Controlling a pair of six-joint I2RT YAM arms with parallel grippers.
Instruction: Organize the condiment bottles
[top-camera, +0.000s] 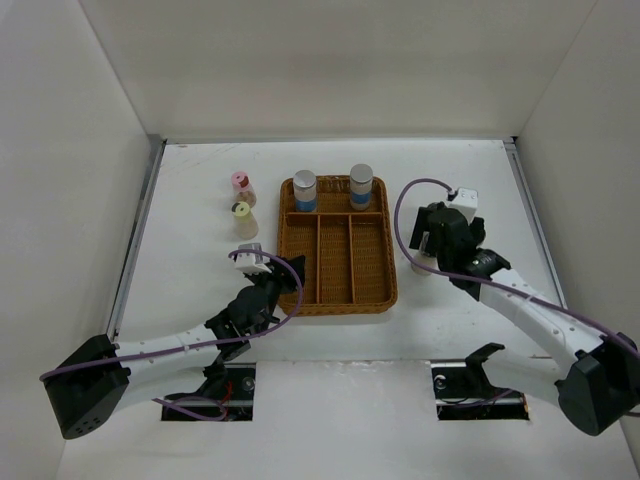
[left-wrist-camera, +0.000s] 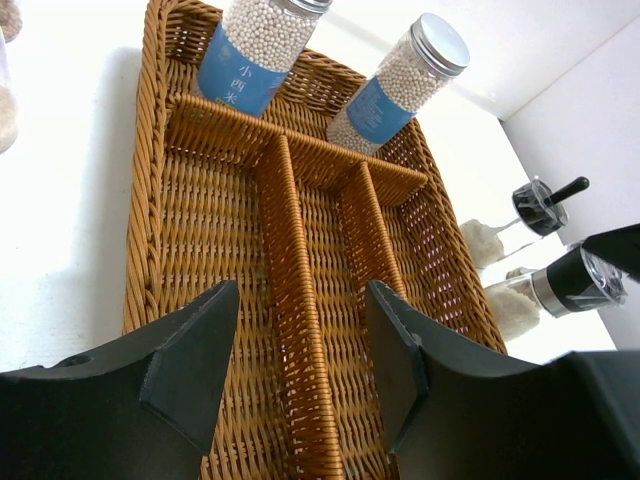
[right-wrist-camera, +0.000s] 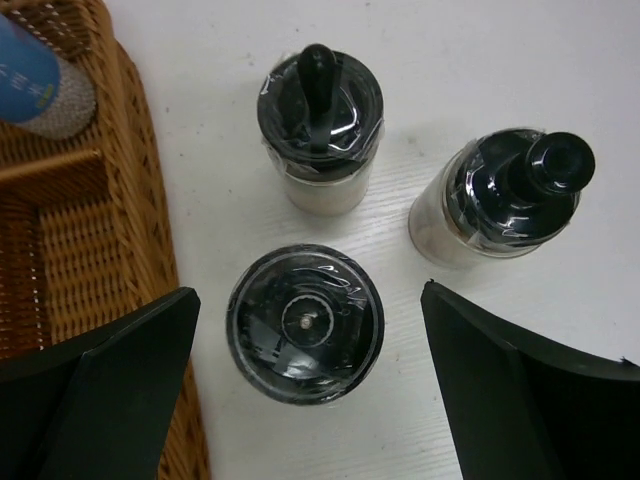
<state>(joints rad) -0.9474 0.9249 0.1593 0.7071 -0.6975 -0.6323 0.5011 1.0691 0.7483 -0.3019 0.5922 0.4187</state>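
Note:
Next, my right gripper moves down around the nearest bottle's black top (right-wrist-camera: 306, 323) and closes there, since its open fingers already stand on either side of it.
Two grey-capped bottles with blue labels (top-camera: 305, 190) (top-camera: 361, 185) stand in the back compartment of the wicker tray (top-camera: 385, 290); they also show in the left wrist view (left-wrist-camera: 262, 45) (left-wrist-camera: 400, 85). A pink-capped bottle (top-camera: 242, 187) and a yellow-capped bottle (top-camera: 243, 218) stand left of the tray. Three pale bottles with black, film-wrapped tops stand right of the tray (right-wrist-camera: 305, 322) (right-wrist-camera: 320, 130) (right-wrist-camera: 505, 195). My right gripper (right-wrist-camera: 308, 300) is open above them, its jaws either side of the nearest one without touching. My left gripper (left-wrist-camera: 300, 290) is open and empty over the tray's front left.
The tray (left-wrist-camera: 300, 230) has three long empty compartments. White walls enclose the table on three sides. The right arm (top-camera: 440, 235) hides the black-topped bottles from above. The tray's right rim (right-wrist-camera: 140, 200) lies close to my right gripper's left finger.

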